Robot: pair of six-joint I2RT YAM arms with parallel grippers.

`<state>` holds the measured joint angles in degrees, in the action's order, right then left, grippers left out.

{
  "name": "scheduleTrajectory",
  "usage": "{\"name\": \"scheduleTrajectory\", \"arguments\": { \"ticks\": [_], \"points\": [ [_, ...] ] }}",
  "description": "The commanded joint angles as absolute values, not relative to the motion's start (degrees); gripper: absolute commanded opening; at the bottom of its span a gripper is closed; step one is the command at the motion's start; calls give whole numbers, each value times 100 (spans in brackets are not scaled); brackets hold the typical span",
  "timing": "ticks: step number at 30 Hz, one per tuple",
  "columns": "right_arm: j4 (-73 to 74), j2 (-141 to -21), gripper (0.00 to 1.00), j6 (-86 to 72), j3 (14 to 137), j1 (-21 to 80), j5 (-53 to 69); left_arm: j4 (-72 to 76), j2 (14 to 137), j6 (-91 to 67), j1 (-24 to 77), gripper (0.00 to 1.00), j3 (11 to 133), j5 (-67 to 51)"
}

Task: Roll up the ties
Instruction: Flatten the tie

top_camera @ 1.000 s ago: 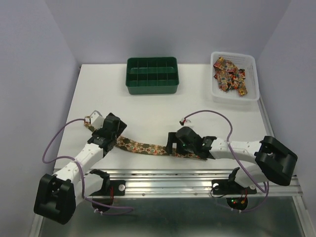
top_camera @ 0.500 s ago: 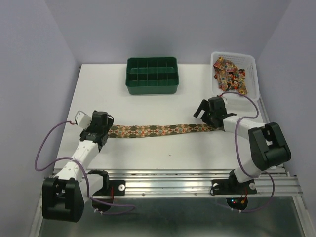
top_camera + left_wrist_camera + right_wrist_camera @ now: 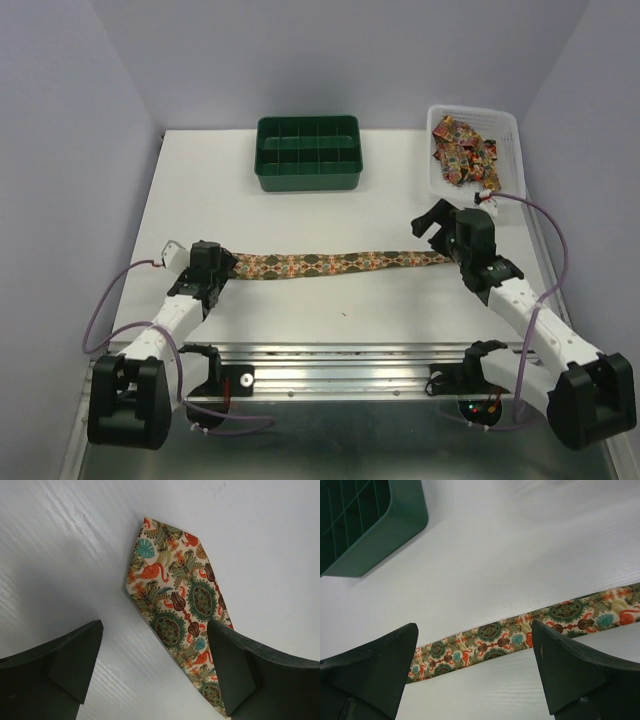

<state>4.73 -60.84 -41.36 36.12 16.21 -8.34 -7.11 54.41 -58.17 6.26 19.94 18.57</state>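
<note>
Next, my left gripper goes toward the right in its wrist view and down around the tie behind its pointed end (image 3: 243, 266) (image 3: 181, 609), as the tie runs under one finger.
One tie (image 3: 335, 263) lies flat and straight across the table's middle, cream with green, red and teal paisley. Its pointed end (image 3: 170, 595) shows in the left wrist view, running under my right-hand finger (image 3: 250, 675). My left gripper (image 3: 218, 270) is open at the tie's left end, low over the table (image 3: 155, 672). My right gripper (image 3: 445, 240) is open at the right end. In its wrist view the narrow strip (image 3: 495, 640) crosses between the fingers (image 3: 475, 672). Neither gripper holds anything.
A green compartment tray (image 3: 307, 152) stands at the back centre, and its corner (image 3: 370, 525) shows in the right wrist view. A white basket (image 3: 510, 190) at the back right holds several more patterned ties (image 3: 465, 152). Purple cables loop beside both arms.
The tie went from slack and slanted near the front to stretched straight farther back. My right gripper moved from the middle to the right end. The left gripper shifted slightly left.
</note>
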Motion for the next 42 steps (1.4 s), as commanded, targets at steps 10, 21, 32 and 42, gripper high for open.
{"name": "scheduleTrajectory", "arguments": {
  "ticks": [10, 21, 32, 42],
  "points": [
    [1934, -5150, 100, -4553, 3393, 1626, -2734, 219, 8024, -5476, 589, 0, 2987, 1363],
    [1075, -5863, 100, -1921, 3445, 2254, -396, 9, 6727, -5168, 589, 0, 3014, 1177],
    [-219, -8198, 100, 455, 4473, 5475, -1617, -1722, 5178, -5098, 589, 0, 4033, 1503],
    [-1116, -8930, 100, 1291, 4290, 5634, -2767, -2803, 4773, -5054, 589, 0, 4877, 1968]
  ]
}}
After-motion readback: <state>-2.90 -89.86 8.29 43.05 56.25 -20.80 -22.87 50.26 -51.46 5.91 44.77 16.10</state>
